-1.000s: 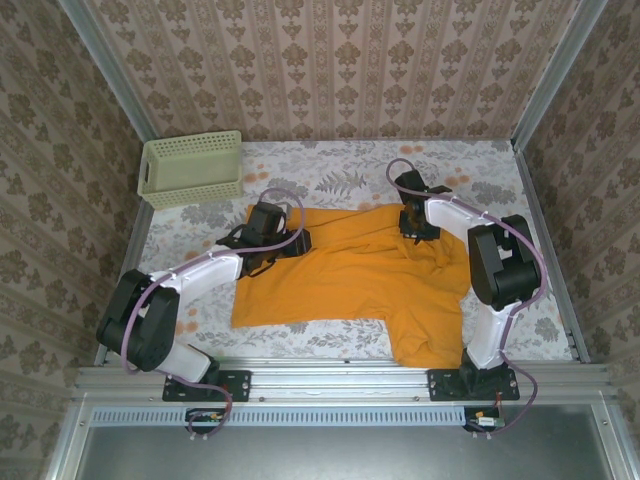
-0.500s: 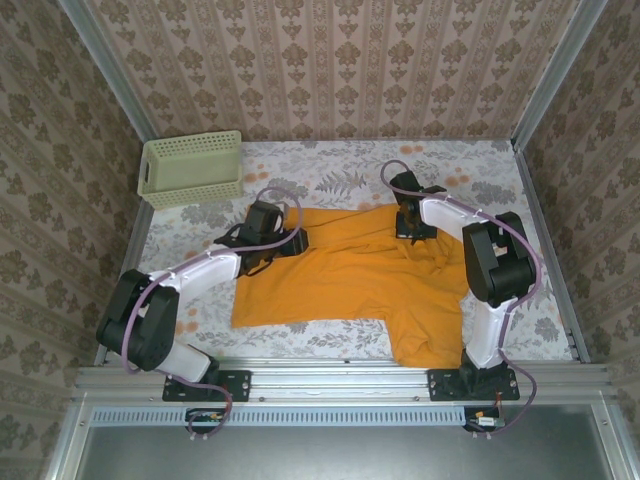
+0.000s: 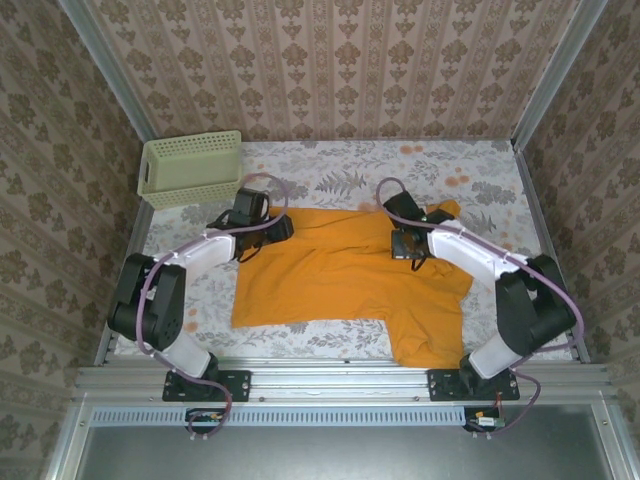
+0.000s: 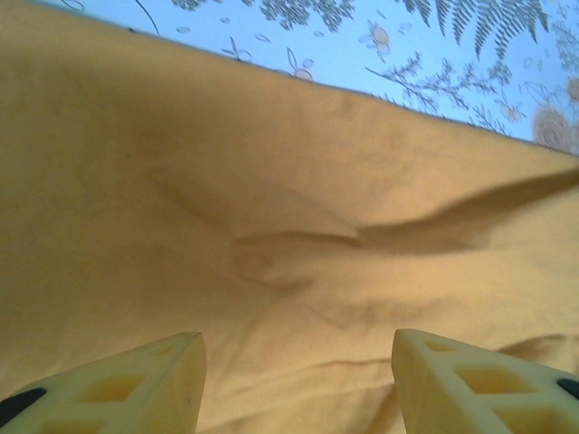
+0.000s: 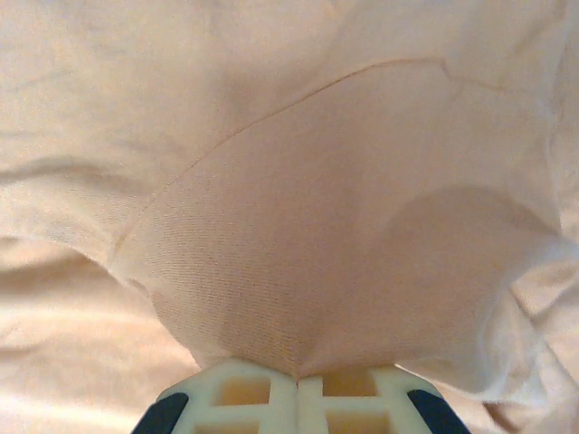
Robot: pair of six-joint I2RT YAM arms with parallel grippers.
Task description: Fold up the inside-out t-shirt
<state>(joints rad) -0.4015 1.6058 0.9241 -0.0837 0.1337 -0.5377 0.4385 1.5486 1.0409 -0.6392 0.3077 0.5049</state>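
Observation:
My right gripper draws back next and releases the pinched fold over the root of the hanging sleeve point(image 3: 407, 301), since that root lies between the gripper and my base.
The inside-out t-shirt point(image 3: 345, 285) lies spread on the flowered table, orange-yellow, with one sleeve hanging toward the near edge. My left gripper point(image 3: 282, 229) sits at the shirt's far left corner. In the left wrist view its pale fingers point(image 4: 136, 389) stand apart over wrinkled shirt fabric point(image 4: 271, 208), holding nothing. My right gripper point(image 3: 405, 248) is over the shirt's far right part. In the right wrist view the right gripper point(image 5: 297, 378) is shut on a pinched fold of the shirt point(image 5: 317, 226), which fans out from the closed fingertips.
A pale green lattice basket point(image 3: 190, 168) stands at the far left corner of the table. Patterned walls close in the table on three sides. A strip of flowered tablecloth point(image 4: 362, 45) shows beyond the shirt's edge in the left wrist view.
The right gripper has closed on the shirt fabric and moved toward the near side, tugging the cloth. The left gripper has shifted toward the far left corner of the shirt.

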